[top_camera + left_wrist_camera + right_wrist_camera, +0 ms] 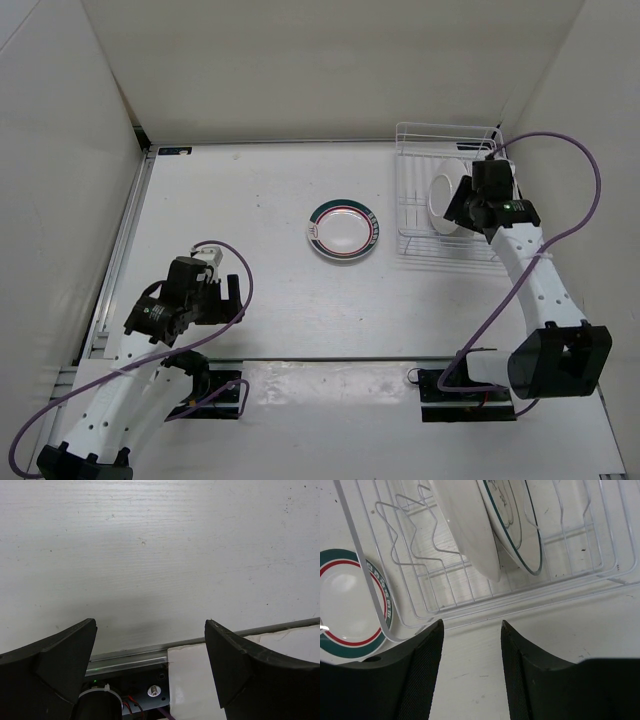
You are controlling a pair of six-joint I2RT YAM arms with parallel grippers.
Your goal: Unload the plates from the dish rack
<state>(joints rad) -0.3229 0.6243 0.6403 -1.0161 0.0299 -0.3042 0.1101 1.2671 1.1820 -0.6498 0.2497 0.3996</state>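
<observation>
My right gripper moves outward next and turns its fingers astride the pale plate's rim (438,198) (486,536), since that rim lies slanted in the gripper's wrist view.
A white plate with a green rim band and a red ring (343,230) (350,605) lies flat on the table, left of the dish rack (415,215) (470,587). Two plates stand upright between the white rack's tines: one with a green rim band and a red ring, its white back showing (445,203) (470,530), and, beside it, one with a thin dark rim line (517,525). My right gripper (463,207) (471,627) hovers over the rack close to these plates, open, with nothing between its fingers. Far off at the near left, my left gripper (226,291) (150,630) is open and holds nothing.
White walls enclose the table on the left, back and right; the rack stands in the back right corner. A metal rail (130,655) runs along the near edge by the arm bases. Purple cables (575,150) loop from both arms.
</observation>
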